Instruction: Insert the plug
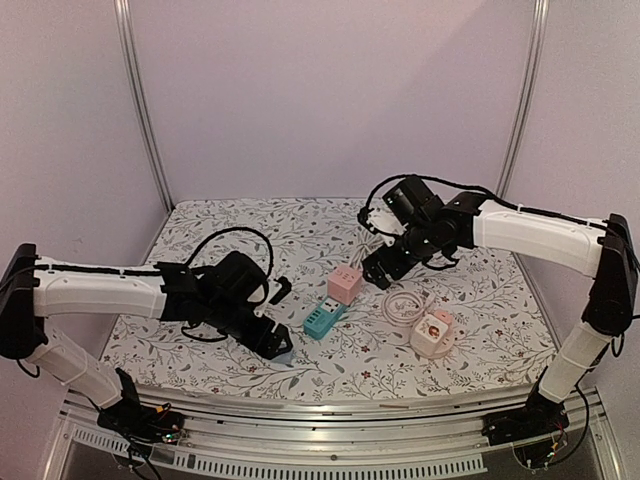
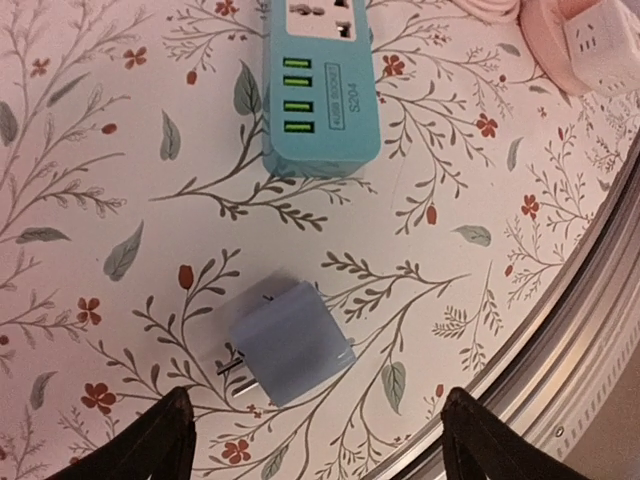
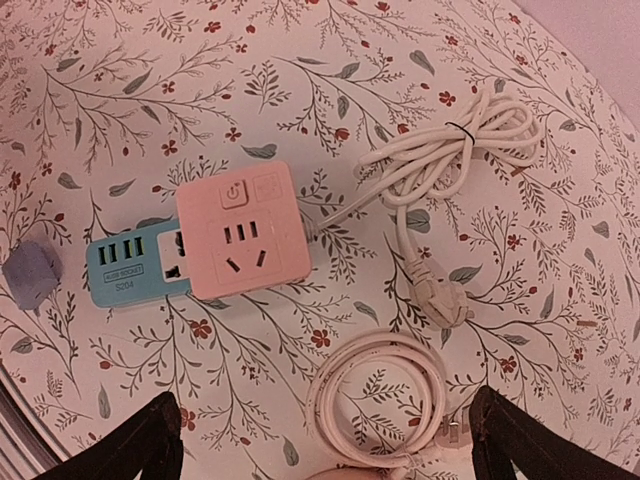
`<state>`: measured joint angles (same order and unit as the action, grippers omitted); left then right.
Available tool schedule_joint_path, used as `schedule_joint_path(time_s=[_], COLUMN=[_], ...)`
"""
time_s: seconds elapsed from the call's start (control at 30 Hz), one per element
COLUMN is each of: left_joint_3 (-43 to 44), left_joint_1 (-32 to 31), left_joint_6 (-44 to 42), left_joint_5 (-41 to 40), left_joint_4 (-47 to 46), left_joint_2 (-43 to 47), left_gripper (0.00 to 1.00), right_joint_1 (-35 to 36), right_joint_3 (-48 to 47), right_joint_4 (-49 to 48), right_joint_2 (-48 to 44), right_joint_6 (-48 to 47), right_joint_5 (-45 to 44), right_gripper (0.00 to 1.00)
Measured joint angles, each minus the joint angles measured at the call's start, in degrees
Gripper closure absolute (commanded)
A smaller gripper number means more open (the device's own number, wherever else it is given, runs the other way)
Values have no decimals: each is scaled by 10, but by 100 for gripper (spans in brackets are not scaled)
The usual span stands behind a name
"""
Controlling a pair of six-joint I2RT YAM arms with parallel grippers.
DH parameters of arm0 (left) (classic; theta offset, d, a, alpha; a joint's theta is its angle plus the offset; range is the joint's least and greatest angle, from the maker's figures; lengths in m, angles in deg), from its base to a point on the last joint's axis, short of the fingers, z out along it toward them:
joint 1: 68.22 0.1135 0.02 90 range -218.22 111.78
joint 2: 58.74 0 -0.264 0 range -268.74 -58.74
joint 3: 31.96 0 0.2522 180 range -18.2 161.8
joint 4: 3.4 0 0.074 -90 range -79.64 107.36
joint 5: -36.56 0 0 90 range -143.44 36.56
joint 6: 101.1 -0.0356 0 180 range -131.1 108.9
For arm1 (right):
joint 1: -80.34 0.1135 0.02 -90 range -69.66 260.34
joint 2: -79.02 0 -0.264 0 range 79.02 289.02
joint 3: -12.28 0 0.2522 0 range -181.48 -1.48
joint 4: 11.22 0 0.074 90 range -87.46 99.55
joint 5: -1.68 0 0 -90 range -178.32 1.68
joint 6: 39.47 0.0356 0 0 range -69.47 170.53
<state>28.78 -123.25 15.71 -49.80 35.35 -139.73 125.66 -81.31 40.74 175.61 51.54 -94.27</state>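
The plug lies angled across the finger gap below, so next my left gripper lowers and turns until its fingers straddle the blue-grey plug body (image 1: 284,357) (image 2: 293,345).
The plug (image 2: 290,340) is a small blue-grey cube with metal prongs. It lies on its side on the floral table cover, prongs pointing toward the lower left. My left gripper (image 2: 318,420) hovers open just over it, a finger on each side, neither touching it. In the top view the plug (image 1: 284,354) peeks out beside the left gripper (image 1: 268,338) near the front edge. A teal power strip (image 2: 320,90) with green USB ports lies just beyond it. My right gripper (image 3: 325,420) is open and holds nothing, above a pink cube socket (image 3: 245,230).
A white cord (image 3: 450,160) with its own plug (image 3: 440,295) and a coiled pinkish cable (image 3: 385,400) lie right of the pink cube. Another pink socket (image 1: 433,332) sits at front right. The table's metal front edge (image 2: 560,350) runs close to the plug.
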Motion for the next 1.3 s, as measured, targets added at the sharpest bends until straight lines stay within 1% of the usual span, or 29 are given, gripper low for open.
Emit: schedule_joint_path(time_s=[0.13,0.27,0.4,0.53,0.6,0.73,0.87,0.97,1.03,1.13,1.2,1.3], left_joint_3=[10,28,81,121,117,72,33,-2,-12,-11,-3,-1], left_joint_1=[0,-2,-2,-2,-2,-2,15,48,64,83,95,107], left_joint_6=[-114,-228,-333,-429,-483,-586,-651,-694,-714,-735,-748,-757], left_joint_5=[-12,-37,-56,-47,-32,1,50,95,116,140,155,167], left_joint_4=[6,26,84,123,127,124,104,80,69,55,49,35], left_joint_2=[-1,-17,-38,-40,-37,-16,8,35,37,17,-19,-50], left_gripper=[19,19,18,16,15,15,13,13,14,17,18,19], right_joint_1=[0,0,0,0,0,0,0,0,0,0,0,0], right_joint_3=[6,7,9,20,28,35,37,37,37,37,38,38], right_joint_4=[-1,-3,-6,-13,-14,-14,-16,-18,-19,-19,-19,-19], right_joint_2=[-11,-18,-24,-35,-42,-54,-63,-64,-64,-64,-64,-64], right_joint_6=[-6,-16,-22,-24,-24,-24,-25,-26,-26,-26,-26,-26], right_joint_5=[2,8,17,21,22,22,22,23,23,26,29,31], right_gripper=[1,1,1,1,1,1,1,1,1,1,1,1])
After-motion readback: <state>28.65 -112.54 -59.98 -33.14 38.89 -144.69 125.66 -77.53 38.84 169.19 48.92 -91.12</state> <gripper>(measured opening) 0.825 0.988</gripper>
